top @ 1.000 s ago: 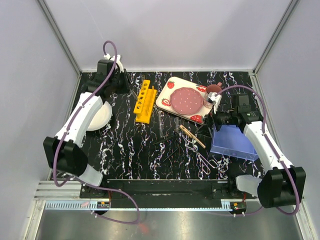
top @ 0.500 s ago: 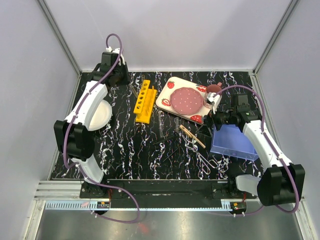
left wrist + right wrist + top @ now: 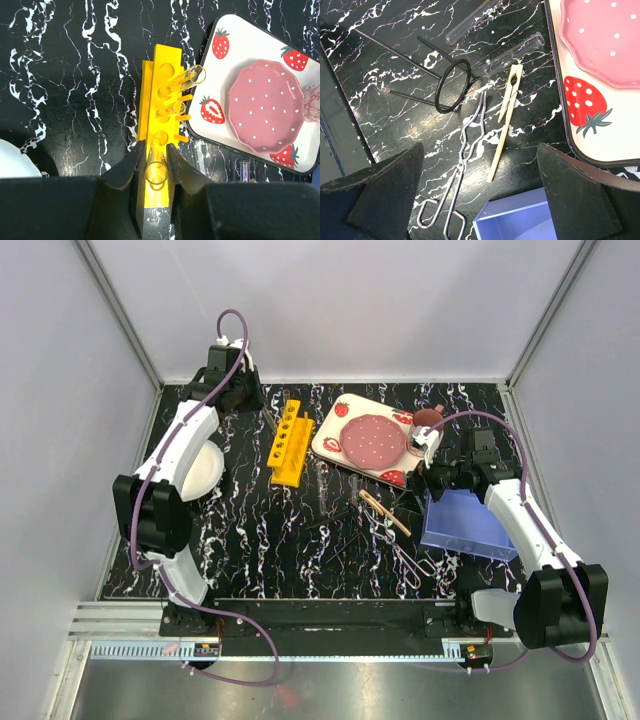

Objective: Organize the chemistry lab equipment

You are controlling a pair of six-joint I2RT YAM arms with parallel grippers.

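Note:
My left gripper shifts over to its right in the top view next, then lowers the tube into the rack's free hole below, beside the racked tubes, and releases.
In the left wrist view, my left gripper [image 3: 155, 150] is shut on a clear glass tube [image 3: 156, 172], held upright just over the near end of the yellow holed rack [image 3: 160, 65]. Two more tubes [image 3: 182, 80] lean in the rack's holes. From above, the left gripper [image 3: 258, 408] sits at the back left, beside the rack [image 3: 288, 443]. My right gripper [image 3: 480, 165] is open and empty above the tan wooden clamp [image 3: 507, 115], the silvery forceps [image 3: 465, 150], a black ring rod [image 3: 452, 92] and two loose tubes [image 3: 515, 52].
The strawberry-print tray [image 3: 345, 410] with its pink dotted plate lies right of the rack, with a pink cup [image 3: 428, 420] at its far corner. A blue open box [image 3: 465, 523] stands under the right arm. A white bowl [image 3: 205, 470] sits at the left.
The left arm has swung down and back, carrying the tube a little toward the rack's far end. The right arm has hardly moved.

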